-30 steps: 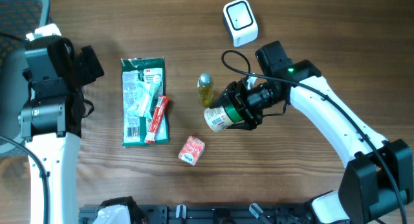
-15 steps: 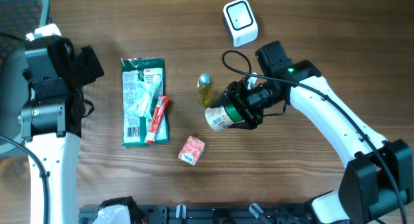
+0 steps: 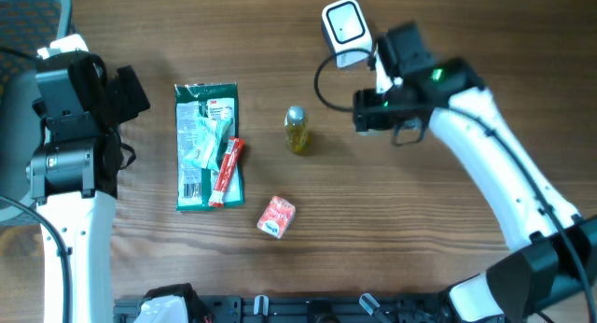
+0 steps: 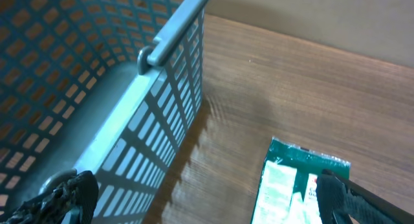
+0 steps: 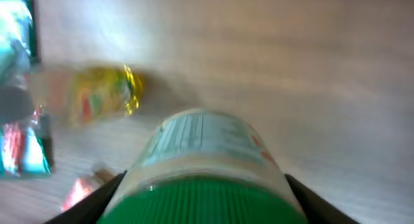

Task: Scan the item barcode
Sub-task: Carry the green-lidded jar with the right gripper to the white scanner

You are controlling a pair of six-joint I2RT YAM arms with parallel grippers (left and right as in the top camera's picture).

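My right gripper is holding the jar, and the tabletop is empty to the right in the overhead view. Next it will move the jar outward over the scanner (image 3: 345,31), then carry it to the right and lower it onto the empty tabletop, then let go of it.
My right gripper (image 5: 204,208) is shut on a white-labelled jar with a green ribbed lid (image 5: 204,153), one finger on each side of the lid. The label is blurred and no barcode can be made out. From overhead the right gripper (image 3: 375,113) hangs just below the white scanner (image 3: 345,31) at the back of the table, and the jar is hidden under it. My left gripper (image 4: 204,198) stands open with nothing between its fingers, over the table's left side beside a basket.
A small yellow bottle (image 3: 297,129) stands mid-table. A green packet (image 3: 201,146) with a red tube (image 3: 227,171) on it lies to the left, a small red packet (image 3: 277,217) nearer the front. A blue mesh basket (image 4: 97,88) stands at the far left.
My right arm has carried the jar from mid-table and swung it back and right, up to the scanner. The left arm has not moved.
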